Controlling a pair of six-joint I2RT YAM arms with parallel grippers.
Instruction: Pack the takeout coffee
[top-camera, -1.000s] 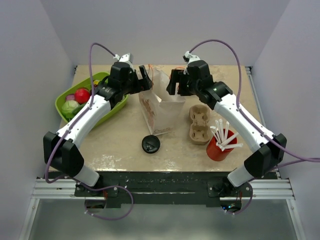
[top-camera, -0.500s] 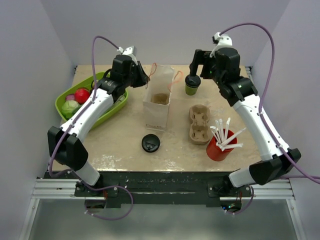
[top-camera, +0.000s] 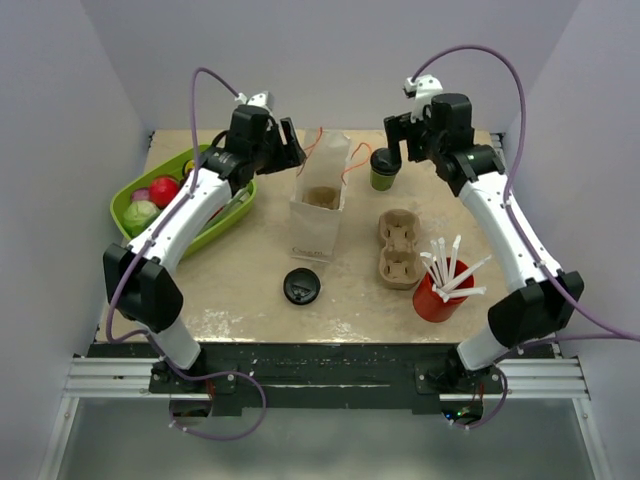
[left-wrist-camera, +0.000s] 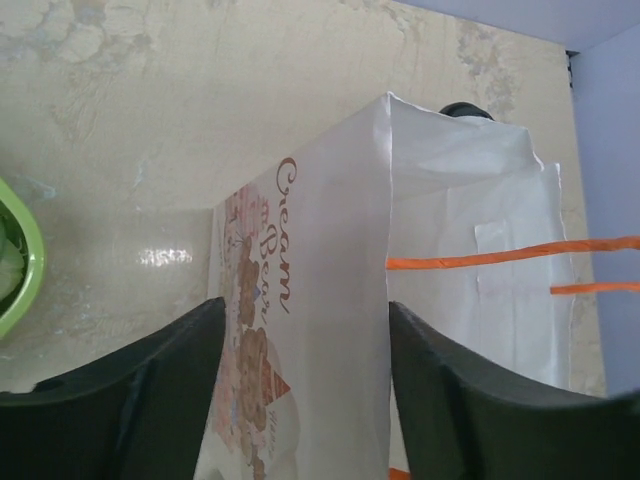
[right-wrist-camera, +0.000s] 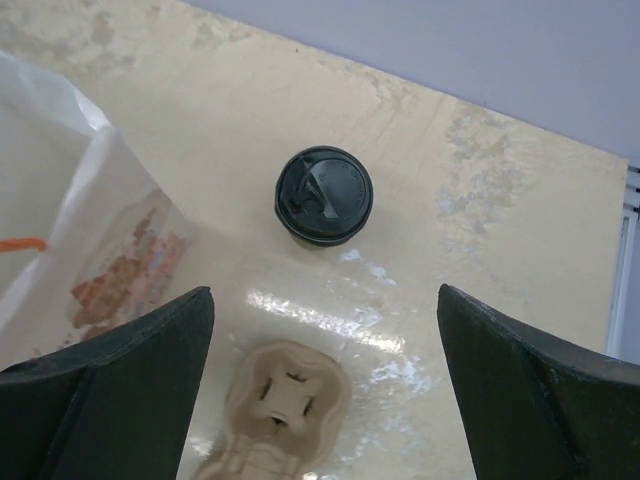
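The right gripper moves to the left in the top view next and lowers onto the black lid's rim (top-camera: 381, 169) (right-wrist-camera: 311, 236), because its open fingers hover above the cup.
The takeout coffee (top-camera: 383, 170), a small green cup with a black lid (right-wrist-camera: 324, 195), stands on the table right of the bag. The white paper bag (top-camera: 318, 215) with orange handles stands upright, mouth open. My left gripper (top-camera: 290, 148) is at the bag's top left edge. Its jaws are open, with the bag's broad printed panel (left-wrist-camera: 300, 230) between its fingers (left-wrist-camera: 150, 400). My right gripper (top-camera: 397, 140) hovers open above the cup. Nothing is between its wide fingers (right-wrist-camera: 120, 380), and the gap (right-wrist-camera: 325, 295) sits just in front of the cup.
A cardboard cup carrier (top-camera: 399, 245) lies in front of the cup, below the right gripper (right-wrist-camera: 285, 400). A red cup with white straws (top-camera: 436, 298) stands at the front right. A loose black lid (top-camera: 301, 287) lies before the bag. A green basket (top-camera: 120, 213) of produce sits at the left.
The bag went from tilted between both grippers to upright. My right gripper left the bag and rose above the cup. My left gripper stayed at the bag's edge, its jaws now apart.
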